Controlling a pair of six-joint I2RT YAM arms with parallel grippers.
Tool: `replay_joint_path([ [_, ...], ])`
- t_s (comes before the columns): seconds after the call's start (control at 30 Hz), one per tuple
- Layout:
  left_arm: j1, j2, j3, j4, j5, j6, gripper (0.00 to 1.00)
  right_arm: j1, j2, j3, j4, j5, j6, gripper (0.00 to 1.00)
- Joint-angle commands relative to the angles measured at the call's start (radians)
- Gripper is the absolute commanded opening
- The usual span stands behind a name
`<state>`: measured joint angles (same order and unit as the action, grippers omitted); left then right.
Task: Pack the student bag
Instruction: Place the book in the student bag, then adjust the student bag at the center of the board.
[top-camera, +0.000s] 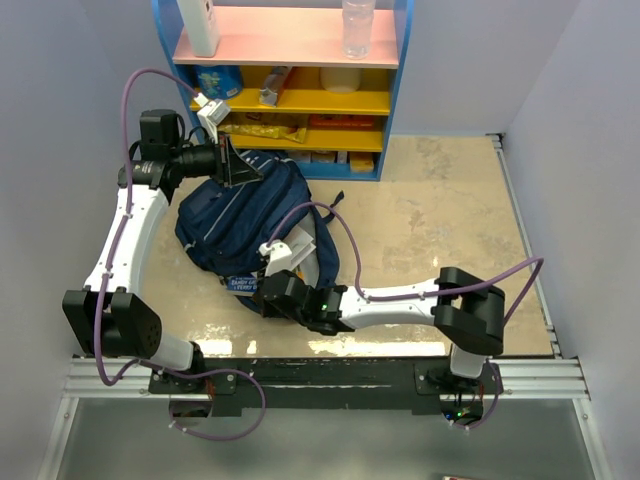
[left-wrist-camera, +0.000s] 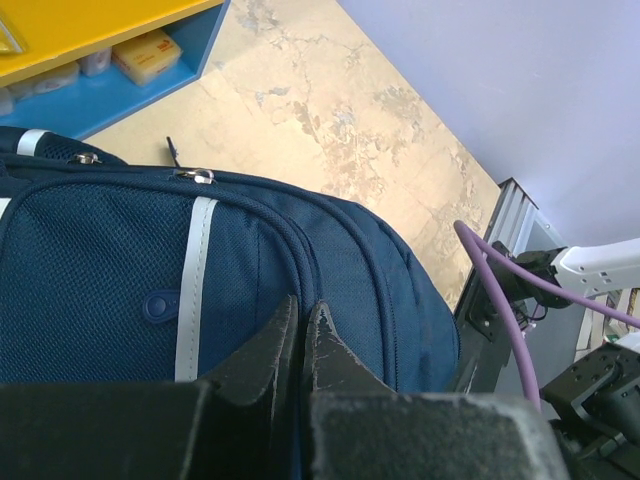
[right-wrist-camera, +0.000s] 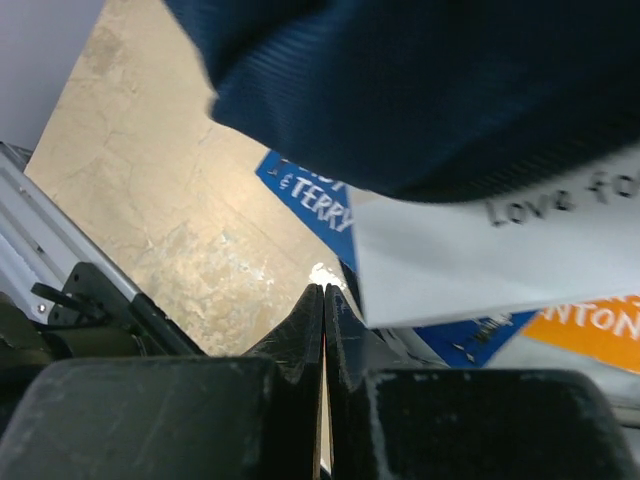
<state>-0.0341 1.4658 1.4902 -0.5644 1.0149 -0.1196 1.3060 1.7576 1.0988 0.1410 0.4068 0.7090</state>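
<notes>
The bag's edge (top-camera: 260, 179) (left-wrist-camera: 306, 300) in my left gripper goes toward the right in the top view and back next, then comes free, because the white sheet still pokes out.
The student bag (top-camera: 240, 225), a navy backpack with a light stripe (left-wrist-camera: 195, 280), lies on the table in front of the shelf. My left gripper (top-camera: 256, 171) is at the bag's far upper edge. In the left wrist view that gripper (left-wrist-camera: 302, 305) is shut, with blue fabric showing in the thin slit between its fingers. My right gripper (top-camera: 264, 291) lies low at the bag's near edge. Seen in the right wrist view, it (right-wrist-camera: 324, 290) is shut with nothing between its fingers, under the overhanging bag (right-wrist-camera: 420, 90). A blue printed book cover (right-wrist-camera: 310, 200) and a white sheet (right-wrist-camera: 480, 260) are right beside its tips.
A blue shelf unit (top-camera: 395, 90) with pink and yellow boards stands at the back, holding bottles, boxes and packets. The blue cover (top-camera: 243, 283) pokes out from under the bag's near side. Grey walls close both sides, and a metal rail (top-camera: 330, 345) runs along the near edge.
</notes>
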Motion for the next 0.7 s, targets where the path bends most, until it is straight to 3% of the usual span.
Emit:
replay_joint_path([
  [0.0,-0.007,-0.068,0.073,0.08,0.091,-0.009,0.0,-0.007,0.019,0.072,-0.003,0.023,-0.02,0.0],
  [0.67,-0.007,-0.056,0.113,0.005,0.094,0.047,0.0,-0.007,0.013,-0.051,-0.054,0.23,-0.098,0.0],
])
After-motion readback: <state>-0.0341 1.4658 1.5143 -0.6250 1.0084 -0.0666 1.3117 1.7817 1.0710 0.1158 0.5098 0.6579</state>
